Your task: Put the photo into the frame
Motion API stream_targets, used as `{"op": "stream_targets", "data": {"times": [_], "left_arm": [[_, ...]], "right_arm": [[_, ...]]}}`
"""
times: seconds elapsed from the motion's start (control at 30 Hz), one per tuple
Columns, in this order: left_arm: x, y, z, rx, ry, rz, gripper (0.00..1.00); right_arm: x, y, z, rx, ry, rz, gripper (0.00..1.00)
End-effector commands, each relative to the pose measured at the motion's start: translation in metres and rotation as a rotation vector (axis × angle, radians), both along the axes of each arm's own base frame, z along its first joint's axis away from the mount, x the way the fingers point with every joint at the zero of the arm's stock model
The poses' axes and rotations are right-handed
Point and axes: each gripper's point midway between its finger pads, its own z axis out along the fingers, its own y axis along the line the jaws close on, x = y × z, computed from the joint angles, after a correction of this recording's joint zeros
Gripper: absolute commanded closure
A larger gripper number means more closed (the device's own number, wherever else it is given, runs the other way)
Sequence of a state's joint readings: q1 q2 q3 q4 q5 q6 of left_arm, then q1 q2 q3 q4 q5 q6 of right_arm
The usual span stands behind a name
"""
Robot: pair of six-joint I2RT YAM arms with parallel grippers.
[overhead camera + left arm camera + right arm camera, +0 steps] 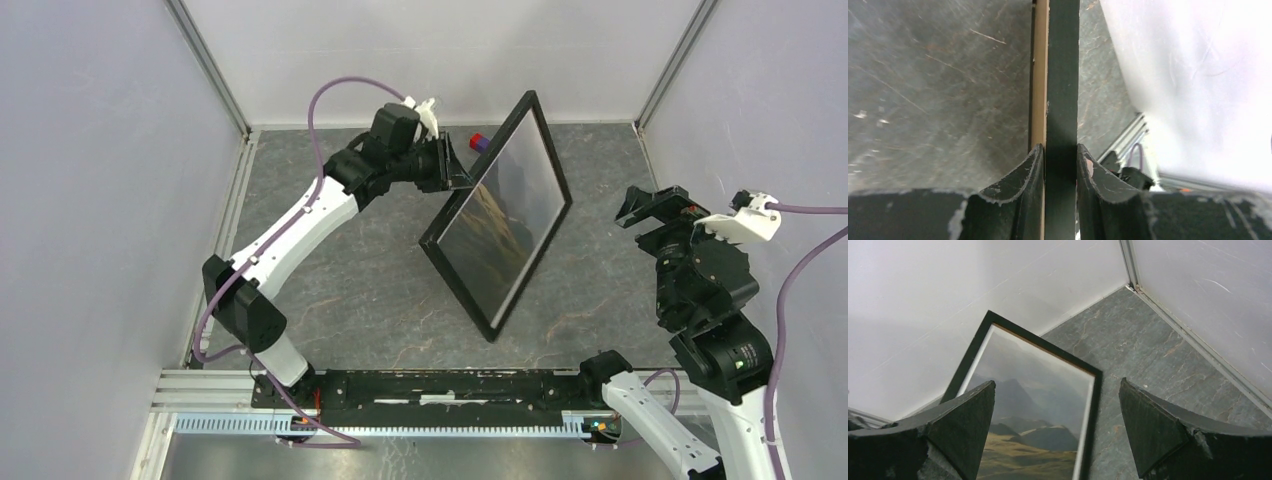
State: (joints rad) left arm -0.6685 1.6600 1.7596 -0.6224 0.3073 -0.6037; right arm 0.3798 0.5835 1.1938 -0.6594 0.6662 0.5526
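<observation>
My left gripper next lowers toward the clear tabletop below and to its right in the top view and releases, as the frame [456, 288] stands tilted.
The frame [456, 288] has black rails and is tilted up on edge in the middle of the table, its low corner toward me. The photo [505, 215], a dim mountain landscape, sits inside it and faces right. My left gripper [455, 165] is shut on the frame's upper left rail. In the left wrist view the fingers [1023, 180] clamp the black edge [1062, 75], with a light brown strip [1038, 75] beside it. My right gripper [650, 205] is open and empty, apart to the right. Its view shows the frame [1091, 410] and photo [1033, 410] between the wide jaws.
A small red and blue object [479, 142] lies behind the frame near the back wall. White walls enclose the grey stone-pattern table [350, 290] on three sides. An aluminium rail [400, 400] with the arm bases runs along the near edge.
</observation>
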Motion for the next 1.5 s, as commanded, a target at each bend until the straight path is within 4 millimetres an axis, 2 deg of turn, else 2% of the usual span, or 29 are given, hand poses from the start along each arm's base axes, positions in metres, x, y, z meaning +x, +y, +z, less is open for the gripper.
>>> {"op": "stream_targets", "data": {"times": [0.0, 0.07, 0.2, 0.33, 0.47, 0.57, 0.7, 0.83, 0.97, 1.0, 1.13, 1.23, 1.37, 1.47], "left_arm": [[0.012, -0.026, 0.052, -0.415, 0.052, 0.053, 0.98], [0.022, -0.031, 0.032, -0.460, 0.100, 0.102, 0.98], [0.040, -0.044, 0.007, -0.578, 0.124, 0.164, 0.98], [0.041, -0.077, -0.020, -0.644, 0.171, 0.152, 0.98], [0.032, -0.113, -0.043, -0.710, 0.208, 0.154, 0.98], [0.024, -0.132, -0.062, -0.728, 0.183, 0.175, 0.98], [0.018, -0.149, -0.095, -0.739, 0.199, 0.223, 0.98], [0.011, -0.164, -0.136, -0.733, 0.258, 0.244, 0.98], [0.001, -0.171, -0.166, -0.684, 0.289, 0.242, 0.96], [-0.002, -0.171, -0.171, -0.665, 0.288, 0.241, 0.93], [-0.014, -0.165, -0.191, -0.550, 0.301, 0.247, 0.69], [-0.022, -0.151, -0.210, -0.383, 0.325, 0.267, 0.48], [-0.034, -0.136, -0.219, -0.213, 0.344, 0.244, 0.20], [-0.039, -0.121, -0.211, -0.175, 0.316, 0.232, 0.15]], "right_arm": [[0.002, 0.001, 0.003, 0.012, -0.023, 0.000, 0.02], [0.001, 0.002, 0.001, 0.015, -0.020, 0.005, 0.02], [-0.002, 0.001, -0.002, 0.019, -0.014, 0.008, 0.02], [-0.005, 0.000, -0.004, 0.021, -0.013, 0.007, 0.02], [-0.007, 0.000, -0.005, 0.019, -0.008, 0.012, 0.02], [-0.008, 0.001, -0.006, 0.019, -0.004, 0.017, 0.02], [-0.010, 0.000, -0.009, 0.020, 0.001, 0.022, 0.02], [-0.012, -0.001, -0.013, 0.016, 0.009, 0.020, 0.02], [-0.013, -0.001, -0.017, 0.014, 0.018, 0.018, 0.02], [-0.013, -0.001, -0.018, 0.014, 0.019, 0.018, 0.02], [-0.014, -0.002, -0.021, 0.011, 0.024, 0.017, 0.02], [-0.013, 0.000, -0.022, 0.004, 0.026, 0.025, 0.02], [-0.012, 0.001, -0.023, -0.003, 0.028, 0.035, 0.02], [-0.012, 0.002, -0.025, -0.003, 0.024, 0.039, 0.02]]}}
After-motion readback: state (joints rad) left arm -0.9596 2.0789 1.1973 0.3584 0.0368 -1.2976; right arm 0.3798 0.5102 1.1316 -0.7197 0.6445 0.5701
